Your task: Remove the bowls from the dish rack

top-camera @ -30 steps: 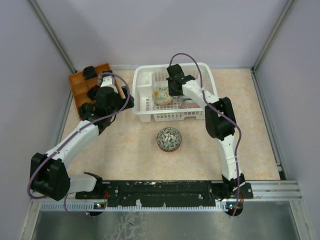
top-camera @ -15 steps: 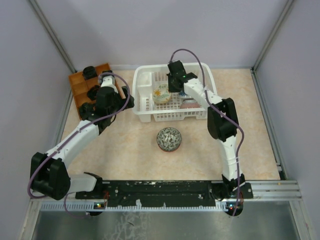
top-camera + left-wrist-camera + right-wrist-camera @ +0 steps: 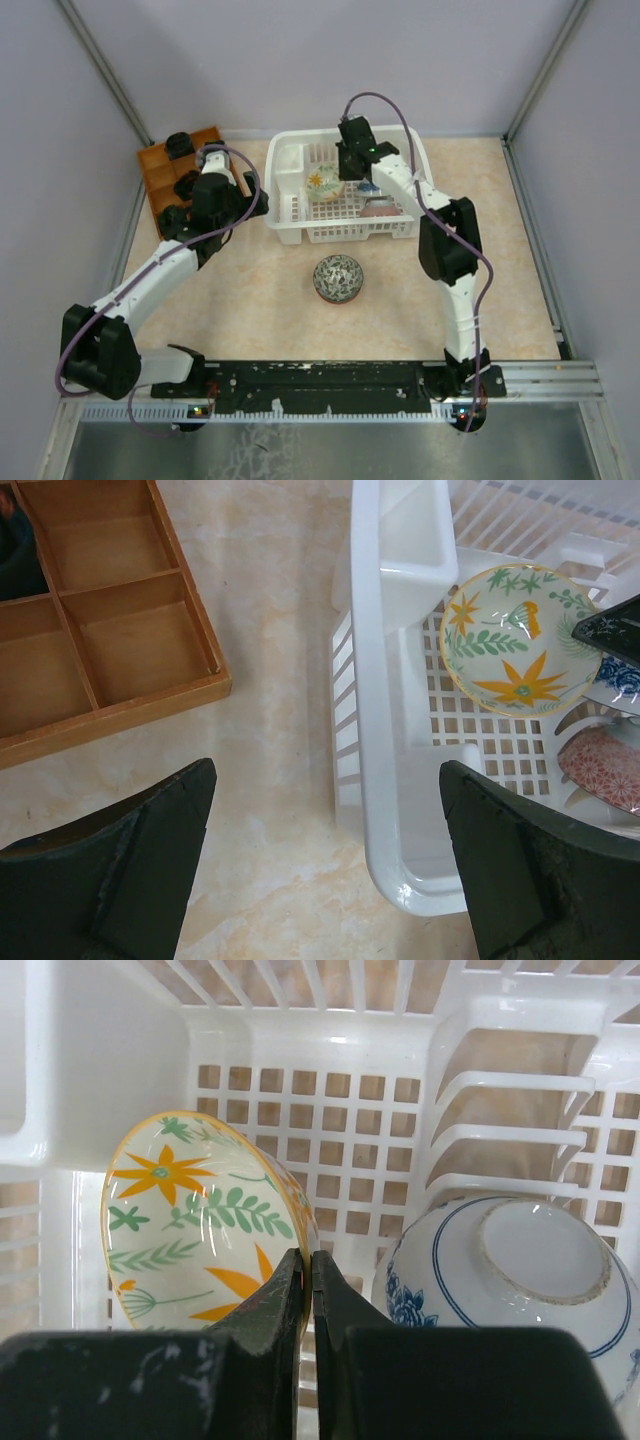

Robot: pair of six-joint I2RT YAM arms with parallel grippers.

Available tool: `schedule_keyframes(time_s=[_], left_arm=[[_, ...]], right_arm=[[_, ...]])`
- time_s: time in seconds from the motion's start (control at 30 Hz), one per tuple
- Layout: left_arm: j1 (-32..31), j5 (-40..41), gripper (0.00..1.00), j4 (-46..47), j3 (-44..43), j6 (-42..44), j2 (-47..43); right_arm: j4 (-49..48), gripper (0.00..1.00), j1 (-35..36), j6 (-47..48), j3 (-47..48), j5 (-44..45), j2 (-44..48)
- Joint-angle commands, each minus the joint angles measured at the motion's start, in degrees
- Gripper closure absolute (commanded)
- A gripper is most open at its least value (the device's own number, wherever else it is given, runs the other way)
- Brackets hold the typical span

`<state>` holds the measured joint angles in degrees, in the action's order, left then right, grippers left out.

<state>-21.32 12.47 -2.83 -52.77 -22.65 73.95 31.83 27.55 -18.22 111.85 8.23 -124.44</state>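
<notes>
I should next lift the cream bowl with my right gripper, carry it back and lower it there to let it go, because clear tabletop lies back (image 3: 392, 276) beside the dark patterned bowl.
The white dish rack (image 3: 290, 226) stands at the back middle. In it a cream bowl with orange flowers and green leaves (image 3: 190, 1215) is tilted on edge. My right gripper (image 3: 308, 1260) is shut on that bowl's rim, one finger inside and one outside. It also shows in the top view (image 3: 346, 172) over the bowl (image 3: 322, 185). A blue-and-white bowl (image 3: 520, 1270) lies upside down beside it, and a pink-red patterned bowl (image 3: 605, 765) sits nearer the front. A dark patterned bowl (image 3: 338, 278) rests on the table in front of the rack. My left gripper (image 3: 325, 870) is open and empty above the table by the rack's left corner (image 3: 390, 780).
An orange-brown compartment tray (image 3: 160, 175) with small dark items sits at the back left, close to my left arm. Its right edge (image 3: 205, 630) lies a short gap from the rack. Upright dividers (image 3: 500, 1130) stand behind the blue-and-white bowl.
My right gripper has risen a little with the floral bowl in its grip. The pink-red bowl now shows from above. The left arm has not moved.
</notes>
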Motion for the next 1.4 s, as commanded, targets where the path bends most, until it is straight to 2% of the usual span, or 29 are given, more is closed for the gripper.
schedule_keyframes(time_s=[0.0,0.33,0.7,1.0,1.37], left_arm=[[0.1,0.3,0.01,1.6,-0.4,0.2,0.2],[0.1,0.2,0.01,1.9,-0.5,-0.1,0.6],[0.1,0.1,0.01,1.9,-1.4,0.0,1.0],[0.1,0.5,0.01,1.3,-1.2,0.0,-1.1],[0.1,0.2,0.01,1.2,-1.2,0.4,-3.3]], right_arm=[[-4.9,1.0,-1.4,-1.6,0.6,-1.9,7.3],[-6.9,1.0,-2.2,-2.7,-3.2,-3.7,9.7],[-10.3,1.0,-4.3,-4.9,-11.7,-6.1,21.8],[-9.1,1.0,-5.4,-5.8,-22.1,-4.5,38.1],[-0.4,1.0,-5.6,-8.9,-37.9,-3.9,62.9]])
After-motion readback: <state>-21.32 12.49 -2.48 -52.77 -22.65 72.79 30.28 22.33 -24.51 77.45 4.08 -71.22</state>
